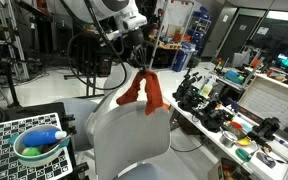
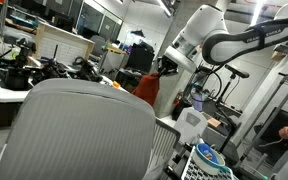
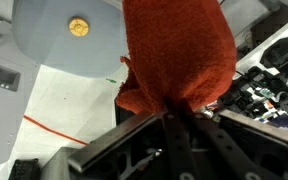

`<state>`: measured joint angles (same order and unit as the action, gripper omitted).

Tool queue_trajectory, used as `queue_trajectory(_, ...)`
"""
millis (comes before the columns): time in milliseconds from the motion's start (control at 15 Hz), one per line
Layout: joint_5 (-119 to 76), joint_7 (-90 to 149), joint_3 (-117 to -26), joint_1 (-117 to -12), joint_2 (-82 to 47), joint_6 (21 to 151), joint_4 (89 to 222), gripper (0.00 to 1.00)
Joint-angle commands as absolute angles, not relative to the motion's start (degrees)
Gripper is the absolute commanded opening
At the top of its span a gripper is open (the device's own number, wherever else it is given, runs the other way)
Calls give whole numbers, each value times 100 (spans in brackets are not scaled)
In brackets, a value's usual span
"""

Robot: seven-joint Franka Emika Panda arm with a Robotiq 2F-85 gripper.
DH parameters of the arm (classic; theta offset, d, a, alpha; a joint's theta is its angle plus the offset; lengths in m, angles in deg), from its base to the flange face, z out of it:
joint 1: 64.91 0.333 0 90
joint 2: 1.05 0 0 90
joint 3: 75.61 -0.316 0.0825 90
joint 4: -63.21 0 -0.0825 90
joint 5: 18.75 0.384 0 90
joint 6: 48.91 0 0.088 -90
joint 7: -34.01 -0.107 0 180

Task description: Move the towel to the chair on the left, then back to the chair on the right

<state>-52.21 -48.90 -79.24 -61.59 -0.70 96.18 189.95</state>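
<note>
The towel's pinched top still hangs above the top edge of the grey chair back, so the robot's gripper needs to lower toward that edge to release the towel.
A red-orange towel hangs from my gripper, which is shut on its top. It dangles in the air above the back of a grey chair. In an exterior view the towel shows behind the grey chair back, held by the gripper. In the wrist view the towel fills the upper middle, pinched between the fingers. A round grey chair seat with a yellow centre lies below at the upper left.
A long workbench crowded with black tools and parts runs along one side. A checkerboard board with a white bowl holding a blue bottle sits near the chair. A cluttered desk stands behind the chair.
</note>
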Motion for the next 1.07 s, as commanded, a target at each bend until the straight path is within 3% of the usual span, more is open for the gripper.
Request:
queue_trajectory(0, -5391, -5036, -7862, -6212, -154, 9646, 19006, 2)
queue_trajectory(1000, -5168, -4902, -7595, -5982, -1377, 10111, 18567, 2)
